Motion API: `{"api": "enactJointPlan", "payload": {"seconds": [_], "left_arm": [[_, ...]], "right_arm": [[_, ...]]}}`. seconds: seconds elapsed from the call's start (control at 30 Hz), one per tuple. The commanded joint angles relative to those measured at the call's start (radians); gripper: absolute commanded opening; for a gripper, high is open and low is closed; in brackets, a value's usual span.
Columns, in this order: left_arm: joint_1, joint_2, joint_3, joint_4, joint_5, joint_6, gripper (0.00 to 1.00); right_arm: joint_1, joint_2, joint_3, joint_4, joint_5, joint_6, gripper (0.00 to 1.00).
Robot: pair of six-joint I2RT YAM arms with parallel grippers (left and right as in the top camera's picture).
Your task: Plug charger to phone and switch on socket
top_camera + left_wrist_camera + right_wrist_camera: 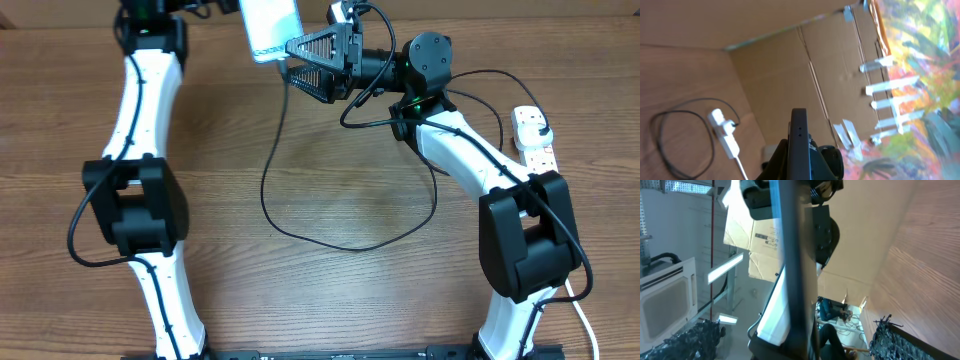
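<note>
I will carry the phone (pixel 270 28) down and back with my left gripper and release it on the bare wood just beyond the cable loop (pixel 345 147), as the cable already meets its lower end.
The phone (pixel 270 28), with a light blue screen, is held up off the table at the far middle by my left gripper (pixel 799 167), which is shut on its dark edge (pixel 799 140). My right gripper (pixel 292 63) is at the phone's lower end with its fingers spread. In the right wrist view the phone (pixel 795 265) runs edge-on through the middle. The black charger cable (pixel 300 232) loops over the table from the phone's end to the white socket strip (pixel 534 136) at the right. Its connector tip is plugged into the phone's lower end. The strip also shows in the left wrist view (pixel 724 132).
The strip's thick white cord (pixel 582 320) runs along the right edge toward the front. Cardboard walls (pixel 790 65) stand behind the table. The two arm bases (pixel 135 205) (pixel 525 235) stand at the left and right of the wooden table.
</note>
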Motion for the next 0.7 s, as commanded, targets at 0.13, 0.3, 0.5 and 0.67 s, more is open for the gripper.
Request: {"api": "enactJointPlan", "payload": {"seconds": [0.13,0.3,0.5,0.67], "left_arm": [[0.100,-0.038,0.018,-0.014,0.067,0.051,0.04],[0.085,-0.038,0.017,-0.183,0.080,0.229,0.04],[0.026,-0.038,0.017,-0.876,-0.024,0.852,0.04],[-0.070,-0.028,0.017,-1.431,-0.422,1.270,0.04]], "right_arm": [[-0.089,-0.023,0.014,-0.775,0.157,-0.561,1.00],[-0.146,-0.023,0.014,-1.325,0.412,-0.860,1.00],[-0.203,-0.047,0.014,-1.592,0.687,-0.971,1.00],[-0.230,-0.115,0.014,-1.612,0.756,-0.996,1.00]]}}
